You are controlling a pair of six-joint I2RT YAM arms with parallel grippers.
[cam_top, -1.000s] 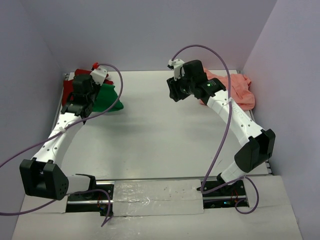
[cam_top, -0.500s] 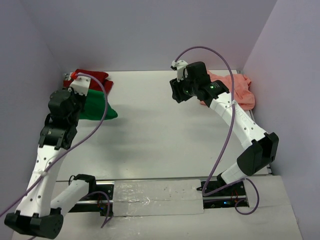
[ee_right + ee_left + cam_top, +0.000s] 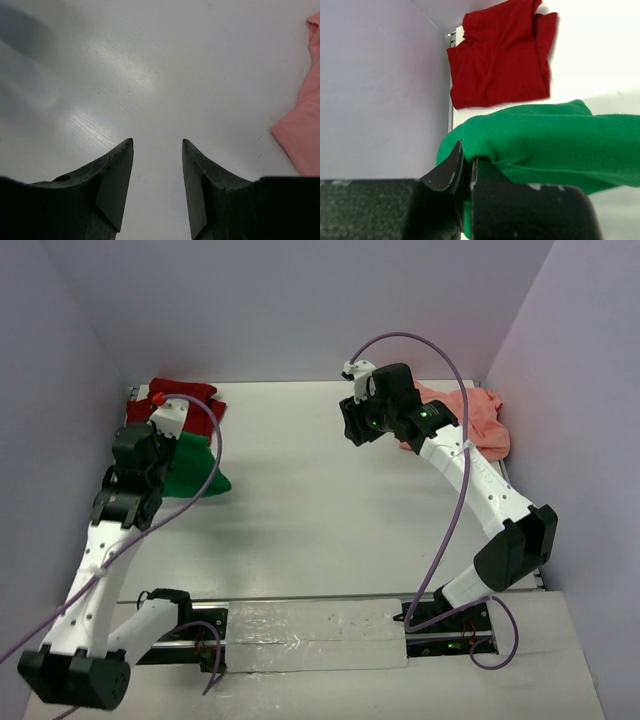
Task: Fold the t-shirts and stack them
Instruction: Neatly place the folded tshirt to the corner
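Note:
My left gripper carries the bright green t-shirt [image 3: 195, 468] outward over the dark red t-shirt [image 3: 185, 398] next, then lowers to release it there, since that one already lies folded flat.
The bright green t-shirt [image 3: 195, 468] hangs bunched at the far left, and my left gripper [image 3: 469, 162] is shut on its edge [image 3: 540, 135]. Behind it the dark red t-shirt [image 3: 185, 398] lies flat in the back left corner, also plain in the left wrist view [image 3: 502, 55]. The salmon pink t-shirt [image 3: 470, 422] is crumpled at the back right; its corner shows in the right wrist view [image 3: 302, 125]. My right gripper [image 3: 157, 144] hovers open over bare table, left of the pink t-shirt, nothing between its fingers.
Lilac walls [image 3: 60, 360] close in the white table [image 3: 320, 510] on the left, back and right. The left wall [image 3: 380, 90] stands very close to my left gripper. A taped rail [image 3: 310, 625] with both arm bases runs along the near edge.
My left arm has pulled back toward the near left, dragging the green t-shirt off the red one, which now lies uncovered. The right arm has barely shifted and stays open.

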